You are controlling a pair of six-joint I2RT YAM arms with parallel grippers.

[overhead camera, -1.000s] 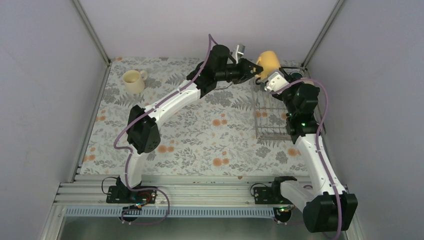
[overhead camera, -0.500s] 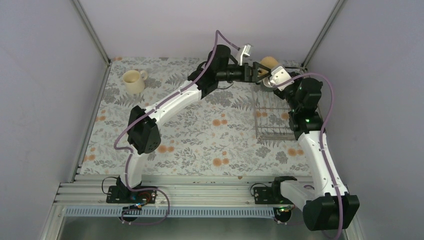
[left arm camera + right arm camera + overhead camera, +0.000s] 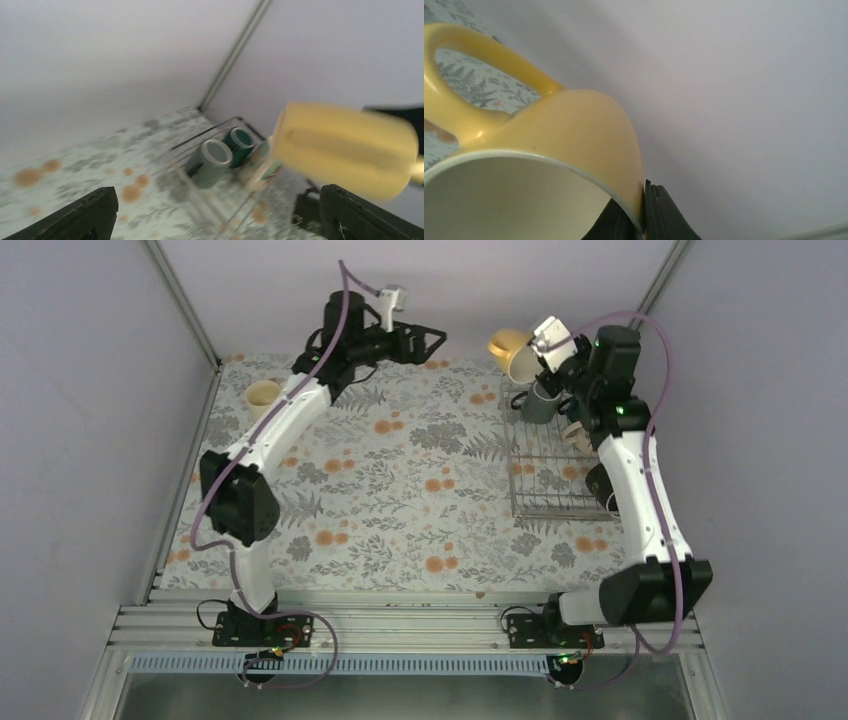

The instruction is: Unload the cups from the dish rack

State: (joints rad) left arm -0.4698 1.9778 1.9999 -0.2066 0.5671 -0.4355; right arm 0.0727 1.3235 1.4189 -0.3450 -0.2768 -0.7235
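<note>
Open flowered cloth lies below the cup to the left in the top view, so next I should move my right gripper that way and down to release the cup.
The yellow cup [image 3: 508, 346] hangs in the air above the far end of the dish rack [image 3: 545, 502], with my right gripper [image 3: 537, 358] shut on its rim. In the right wrist view the fingers [image 3: 659, 212] pinch the cup's wall [image 3: 574, 130], handle up and to the left. My left gripper [image 3: 428, 340] is open and empty, raised over the table's far middle, well left of the cup. Its view, blurred, shows the yellow cup [image 3: 345, 147], with a grey cup [image 3: 212, 162] and a teal cup [image 3: 240, 142] in the rack. A cream cup [image 3: 263, 398] stands at the far left.
The wire rack sits along the right side of the flowered table cloth [image 3: 400, 500], close to the right wall [image 3: 760, 440]. My left arm's forearm [image 3: 280, 420] passes just beside the cream cup. The back wall is close behind both grippers.
The left gripper opened, let go of the yellow cup and swung away left and upward. The right gripper kept the cup by its rim and rose with it.
</note>
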